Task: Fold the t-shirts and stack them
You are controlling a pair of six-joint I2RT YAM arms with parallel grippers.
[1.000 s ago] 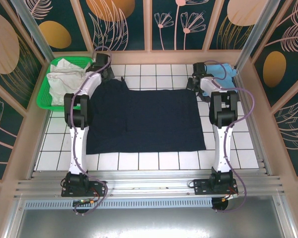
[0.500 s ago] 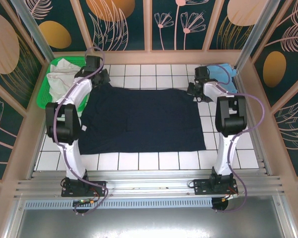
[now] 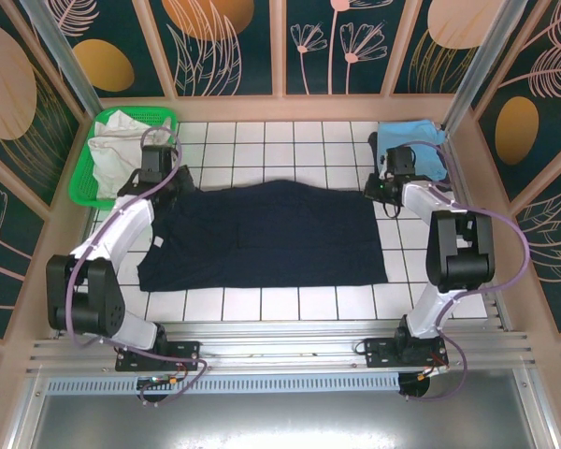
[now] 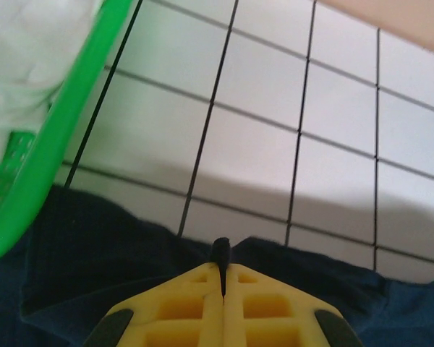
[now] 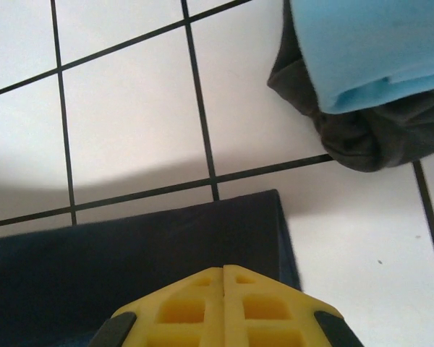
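Note:
The robot's right gripper should next pull the pinched far corner back toward the robot's base, low over the shirt's near-lying cloth (image 3: 368, 224), and release it, because the shirt lies flat there.
The dark navy t-shirt (image 3: 262, 234) lies spread flat across the middle of the tiled table. My left gripper (image 3: 159, 182) is at the shirt's far left edge, shut, with a fold of navy cloth (image 4: 220, 249) pinched between its yellow fingertips (image 4: 222, 266). At the far right corner, my right gripper (image 3: 379, 192) is shut on the navy cloth (image 5: 130, 260), and that corner reaches just past its tips (image 5: 224, 269). A light blue t-shirt (image 3: 411, 136) lies folded at the back right. The white t-shirt (image 3: 117, 145) is crumpled in the basket.
The green mesh basket (image 3: 79, 182) stands at the back left, its rim (image 4: 50, 152) close to my left gripper. A dark grey cloth (image 5: 369, 137) lies under the light blue t-shirt (image 5: 369, 43). Patterned walls enclose the table on three sides.
Both grippers have drawn back toward the near side, the left one also leftwards. The navy shirt's far edge has come nearer with them, and its left side has stretched out to the left.

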